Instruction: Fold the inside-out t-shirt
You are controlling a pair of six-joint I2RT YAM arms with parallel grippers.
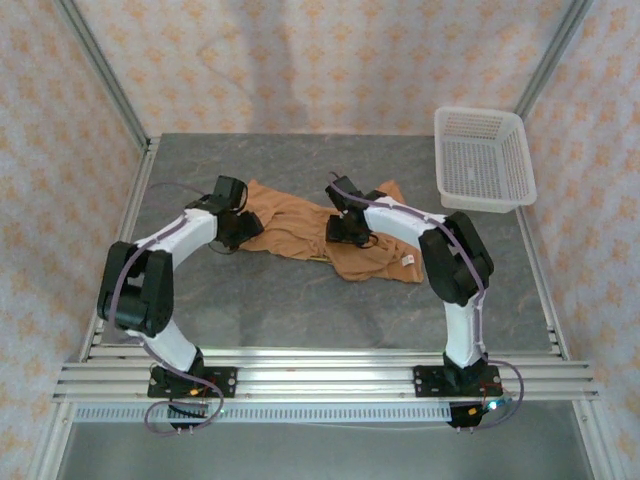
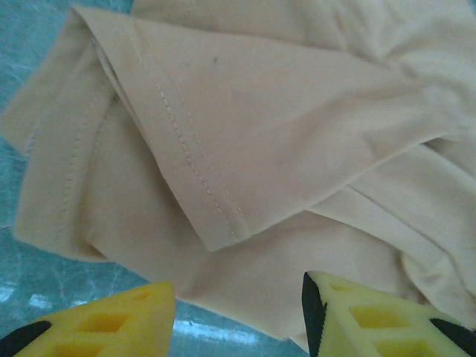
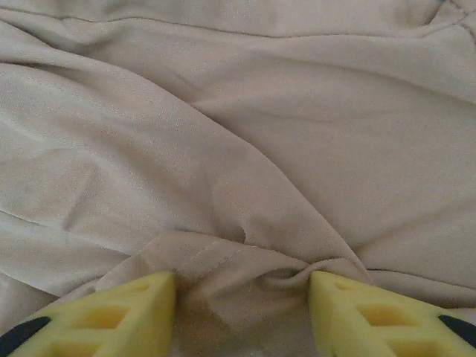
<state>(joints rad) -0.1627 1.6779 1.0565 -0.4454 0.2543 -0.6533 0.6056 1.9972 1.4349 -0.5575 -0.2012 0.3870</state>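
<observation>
The left gripper moves outward and down onto the folded sleeve's hem corner (image 2: 214, 242) just ahead next and closes.
The inside-out t-shirt (image 1: 295, 232) lies crumpled and stretched sideways on the grey table, orange-tan, with a small white label (image 1: 407, 261) near its right end. My left gripper (image 1: 240, 228) is over its left end. In the left wrist view a folded sleeve with a stitched hem (image 2: 260, 134) lies ahead, and the left gripper (image 2: 238, 312) stands open, the cloth's edge and bare table between its yellow fingers. My right gripper (image 1: 348, 232) is over the shirt's middle. In the right wrist view it (image 3: 242, 312) is open, straddling a bunched hem fold (image 3: 245, 260).
A white mesh basket (image 1: 483, 158) stands at the table's back right corner. Bare grey tabletop (image 1: 300, 300) stretches between the shirt and the arm bases. Patterned walls close in the back and sides.
</observation>
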